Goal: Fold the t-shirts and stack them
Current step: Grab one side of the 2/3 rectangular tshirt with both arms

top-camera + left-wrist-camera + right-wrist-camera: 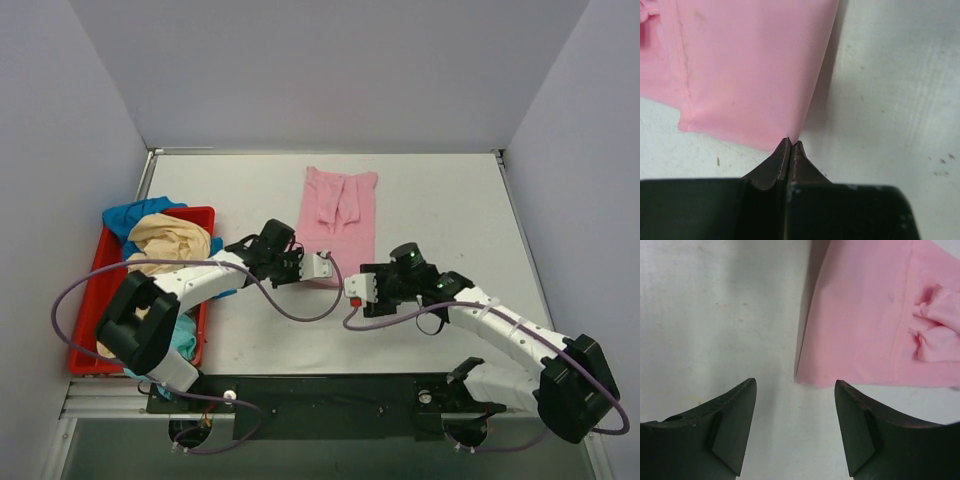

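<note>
The robot's right gripper should move gently onto the pink t-shirt's untouched corner (812, 377), just past its open fingers, while the left gripper holds the other corner.
A light pink t-shirt (338, 215), folded into a long strip with the sleeves turned in, lies flat mid-table. My left gripper (325, 268) is at its near left corner. In the left wrist view the gripper (791, 144) is shut on the very tip of the pink t-shirt (750, 75). My right gripper (352, 290) stands open just short of the near edge. In the right wrist view the corner of the pink t-shirt (865, 325) lies just beyond the gap of the gripper (795, 387), untouched. More t-shirts lie heaped at the left: cream-yellow (165, 245), blue (135, 215) and teal (182, 340).
A red plastic tray (85, 330) at the table's left edge holds the heaped shirts. Grey walls close in the table on the left, back and right. Purple cables loop off both arms near the front edge.
</note>
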`<state>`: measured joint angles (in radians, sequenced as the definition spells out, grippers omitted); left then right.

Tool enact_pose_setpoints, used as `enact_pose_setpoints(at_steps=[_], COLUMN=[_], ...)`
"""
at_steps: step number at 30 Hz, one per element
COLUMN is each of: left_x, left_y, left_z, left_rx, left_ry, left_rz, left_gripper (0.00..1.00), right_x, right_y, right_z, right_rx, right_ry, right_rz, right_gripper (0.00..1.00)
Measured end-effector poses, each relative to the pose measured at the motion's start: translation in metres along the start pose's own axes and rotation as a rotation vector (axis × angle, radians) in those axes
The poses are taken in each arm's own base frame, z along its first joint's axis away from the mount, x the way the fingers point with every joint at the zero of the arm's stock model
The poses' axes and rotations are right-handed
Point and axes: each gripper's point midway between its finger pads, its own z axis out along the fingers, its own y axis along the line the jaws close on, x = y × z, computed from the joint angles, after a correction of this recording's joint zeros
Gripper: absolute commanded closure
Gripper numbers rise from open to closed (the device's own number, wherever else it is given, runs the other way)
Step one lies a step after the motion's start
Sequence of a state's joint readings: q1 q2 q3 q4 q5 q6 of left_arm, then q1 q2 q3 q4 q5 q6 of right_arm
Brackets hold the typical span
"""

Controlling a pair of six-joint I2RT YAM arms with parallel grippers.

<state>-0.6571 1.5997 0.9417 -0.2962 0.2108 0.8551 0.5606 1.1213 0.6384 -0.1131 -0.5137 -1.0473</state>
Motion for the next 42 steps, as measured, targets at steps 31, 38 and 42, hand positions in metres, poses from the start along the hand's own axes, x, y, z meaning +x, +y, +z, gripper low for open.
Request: enact_pose_setpoints(at_steps=[31, 38, 42], left_x=[0.027, 0.033, 0.031], left_y=[-0.066, -0.095, -0.123], left_z=[-0.031, -0.053, -0.081], left_rx=[0.189, 0.299, 0.390], left_ry=[-0.031, -0.003, 0.019], left_rz=[-0.067, -0.088, -0.073], left_gripper=[1.00, 1.00, 1.00], right_x=[0.035, 0.002, -0.029], right_y=[0.056, 0.074, 0.086], right_z=[0.056, 0.027, 0.007], right_rx=[-0.099, -0.160, -0.191], right_ry=[0.211, 0.148, 0.075], right_rz=[-0.148, -0.125, -0.124], right_gripper=[1.00, 1.00, 1.00])
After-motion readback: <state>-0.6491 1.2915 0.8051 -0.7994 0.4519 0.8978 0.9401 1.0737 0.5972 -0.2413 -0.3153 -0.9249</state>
